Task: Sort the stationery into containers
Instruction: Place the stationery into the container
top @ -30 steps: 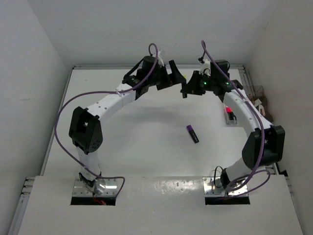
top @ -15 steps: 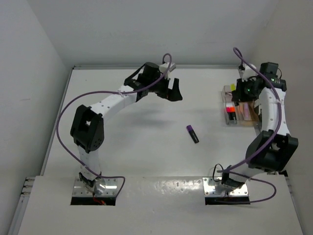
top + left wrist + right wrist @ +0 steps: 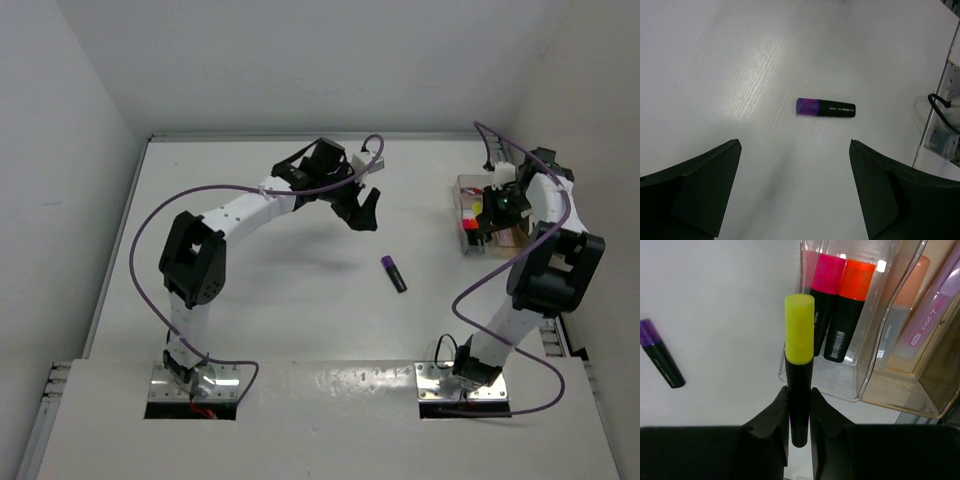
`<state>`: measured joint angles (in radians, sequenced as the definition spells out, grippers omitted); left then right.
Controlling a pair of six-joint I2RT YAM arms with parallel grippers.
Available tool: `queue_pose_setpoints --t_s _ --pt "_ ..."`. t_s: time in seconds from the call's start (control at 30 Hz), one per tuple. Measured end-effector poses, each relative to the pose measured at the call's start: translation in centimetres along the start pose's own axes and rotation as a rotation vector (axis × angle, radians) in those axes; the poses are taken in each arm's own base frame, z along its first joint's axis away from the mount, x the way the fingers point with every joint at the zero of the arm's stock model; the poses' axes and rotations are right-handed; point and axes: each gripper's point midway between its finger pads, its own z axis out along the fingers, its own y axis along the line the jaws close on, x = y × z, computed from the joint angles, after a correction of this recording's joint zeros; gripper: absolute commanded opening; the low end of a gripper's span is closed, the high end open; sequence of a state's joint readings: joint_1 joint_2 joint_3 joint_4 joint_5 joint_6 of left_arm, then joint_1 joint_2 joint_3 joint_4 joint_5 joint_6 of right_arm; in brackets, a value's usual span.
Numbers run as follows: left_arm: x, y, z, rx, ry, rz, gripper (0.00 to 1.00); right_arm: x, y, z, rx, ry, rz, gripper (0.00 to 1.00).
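My left gripper should next go back and down, turning to straddle the highlighter's black body (image 3: pixel 394 271) (image 3: pixel 826 108) beside the purple cap, as the highlighter lies crosswise ahead of its open fingers.
My right gripper (image 3: pixel 800 389) is shut on a black highlighter with a yellow cap (image 3: pixel 799 340), held cap forward just above the near left corner of a clear tray (image 3: pixel 856 390). A pink-capped (image 3: pixel 825 275) and an orange-capped highlighter (image 3: pixel 856 282) lie side by side in that tray. From above, the right gripper (image 3: pixel 484 220) hangs over the tray (image 3: pixel 464 186) at the right edge. A purple-capped highlighter (image 3: pixel 393 273) lies alone mid-table. My left gripper (image 3: pixel 365 212) hovers open above and behind it, with the purple-capped highlighter (image 3: pixel 826 107) ahead of its spread fingers (image 3: pixel 705 175).
A second clear container (image 3: pixel 920 390) stands right of the tray and holds a pale lilac marker (image 3: pixel 935 310) and a peach one (image 3: pixel 907 305). The table's right rail (image 3: pixel 945 125) and a black cable (image 3: pixel 940 107) lie to the right of the purple-capped highlighter.
The right gripper has swung from the back middle of the table to the tray at the right, carrying the yellow highlighter. The left gripper has moved right and nearer, staying open.
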<state>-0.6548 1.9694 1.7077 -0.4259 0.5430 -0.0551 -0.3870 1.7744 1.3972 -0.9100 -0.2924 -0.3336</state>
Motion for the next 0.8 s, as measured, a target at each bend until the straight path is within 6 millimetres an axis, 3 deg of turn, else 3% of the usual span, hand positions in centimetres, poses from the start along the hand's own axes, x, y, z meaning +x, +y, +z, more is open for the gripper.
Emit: queue_pose_setpoints --t_s 0.03,0.07,0.1,0.17,0.3,0.5,0.63,0.8 --pt "0.0 -0.1 0.0 0.013 0.001 0.018 0.94 0.1 -0.1 0.3 0.003 0.007 -0.001 0.25" --pt "0.1 -0.3 0.1 0.031 0.004 0.037 0.92 0.1 -0.2 0.6 0.006 0.011 -0.002 0.37" --pt "0.2 -0.5 0.2 0.05 0.01 0.06 0.9 0.1 -0.3 0.8 0.01 0.015 0.002 0.42" --pt "0.5 -0.7 0.6 0.085 0.031 0.09 0.84 0.1 -0.5 1.3 0.017 0.021 0.001 0.43" --pt "0.8 -0.5 2.3 0.171 0.069 0.172 0.81 -0.1 -0.8 1.9 0.021 0.022 0.007 0.46" --pt "3.7 -0.7 4.0 0.269 0.146 0.309 0.75 -1.2 -0.8 1.5 0.016 -0.016 0.045 0.46" --pt "4.3 -1.9 4.9 0.313 0.152 0.546 0.71 -2.5 -0.6 -0.8 -0.021 -0.12 0.149 0.47" --pt "5.6 -4.6 6.4 0.398 0.177 0.823 0.69 -4.2 0.3 -6.5 -0.037 -0.296 0.224 0.48"
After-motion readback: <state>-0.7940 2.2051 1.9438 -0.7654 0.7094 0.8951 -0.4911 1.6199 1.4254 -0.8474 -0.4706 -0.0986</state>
